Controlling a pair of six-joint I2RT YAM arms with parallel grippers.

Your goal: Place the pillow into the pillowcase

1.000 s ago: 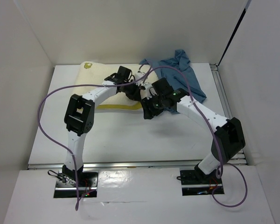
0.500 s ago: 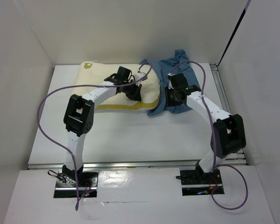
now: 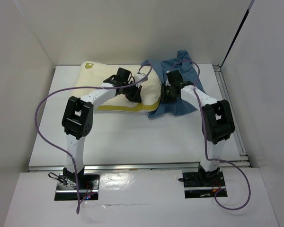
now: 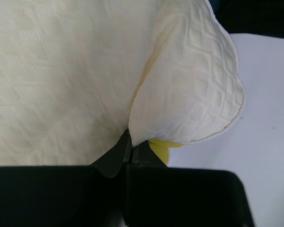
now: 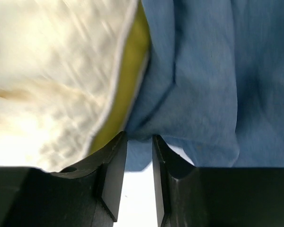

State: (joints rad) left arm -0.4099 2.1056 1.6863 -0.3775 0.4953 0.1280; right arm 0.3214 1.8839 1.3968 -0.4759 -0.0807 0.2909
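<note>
The left gripper eases toward the pillowcase's edge (image 3: 162,106), to its right in the top view, and should release the fold of the pillow only once the pillowcase is drawn over the pillow's end, which is still uncovered.
The cream pillow (image 3: 104,82) lies at the back of the table, its yellow edge seam (image 3: 120,109) facing the front. My left gripper (image 3: 135,94) is shut on a fold of the pillow (image 4: 61,71) near its right end, with the yellow seam (image 4: 161,149) just beside the jaws. The slate-blue pillowcase (image 3: 184,101) lies crumpled to the pillow's right, touching it. My right gripper (image 3: 166,94) is at the pillowcase's left edge. Its jaws stand a narrow gap apart, and a fold of the pillowcase (image 5: 194,85) sits at their tips, next to the pillow's seam (image 5: 125,90).
White walls enclose the table on the left, back and right. A metal rail (image 3: 229,113) runs along the table's right edge. Purple cables (image 3: 42,127) loop from both arms over the table.
My right gripper has moved from over the pillow's right end back and to the right, onto the pillowcase's left edge. My left gripper has stayed shut on the pillow.
</note>
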